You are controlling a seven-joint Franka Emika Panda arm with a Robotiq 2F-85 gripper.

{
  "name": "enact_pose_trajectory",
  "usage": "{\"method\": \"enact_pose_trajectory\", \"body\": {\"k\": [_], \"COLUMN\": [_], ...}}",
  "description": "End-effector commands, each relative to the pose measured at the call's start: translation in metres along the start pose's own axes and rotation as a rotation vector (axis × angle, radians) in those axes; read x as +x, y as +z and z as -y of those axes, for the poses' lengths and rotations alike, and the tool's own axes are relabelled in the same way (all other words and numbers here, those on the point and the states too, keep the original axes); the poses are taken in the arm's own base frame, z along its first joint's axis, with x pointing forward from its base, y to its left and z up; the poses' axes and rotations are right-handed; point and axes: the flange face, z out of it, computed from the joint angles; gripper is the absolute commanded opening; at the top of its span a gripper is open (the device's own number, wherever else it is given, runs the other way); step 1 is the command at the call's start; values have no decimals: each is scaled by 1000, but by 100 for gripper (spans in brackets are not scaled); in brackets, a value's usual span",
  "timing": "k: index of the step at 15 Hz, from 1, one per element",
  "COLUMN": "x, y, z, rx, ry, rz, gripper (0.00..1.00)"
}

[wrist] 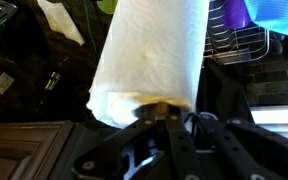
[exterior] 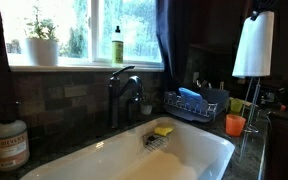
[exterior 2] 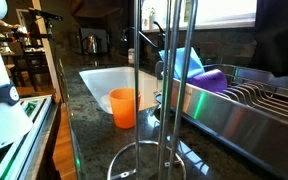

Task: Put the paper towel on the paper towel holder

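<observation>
The roll hangs above the ring base, so my gripper should next lower the paper towel over the upright rod of the holder and let go.
The paper towel (exterior: 252, 45) is a thick white roll held upright in the air at the right, above the counter. In the wrist view the paper towel (wrist: 149, 50) fills the middle, and my gripper (wrist: 169, 115) is shut on its near end at the cardboard core. The paper towel holder (exterior 2: 141, 100) is several slender silvery rods standing on a ring base in the foreground on the counter. Thin rods show just below the roll. The roll hangs above the holder and is not on it. The roll is out of frame in the view with the ring base.
An orange cup (exterior 2: 124, 107) stands on the counter beside the holder, also seen in an exterior view (exterior: 235, 124). The wire dish rack (exterior 2: 244, 100) with blue items is close by. The white sink (exterior: 134, 160), dark faucet (exterior: 122, 95), green bottle (exterior: 117, 45) and plant pot (exterior: 42, 50) are further off.
</observation>
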Motion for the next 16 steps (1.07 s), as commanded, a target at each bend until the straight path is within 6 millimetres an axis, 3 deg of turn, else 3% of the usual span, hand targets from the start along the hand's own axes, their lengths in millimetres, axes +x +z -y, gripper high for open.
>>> {"method": "enact_pose_trajectory", "body": {"k": [1, 16], "x": [-5, -14], "y": [1, 29], "z": [0, 7], "rx": [12, 12], "ry": [21, 35], "rz": [-27, -3], "gripper": [3, 3]}}
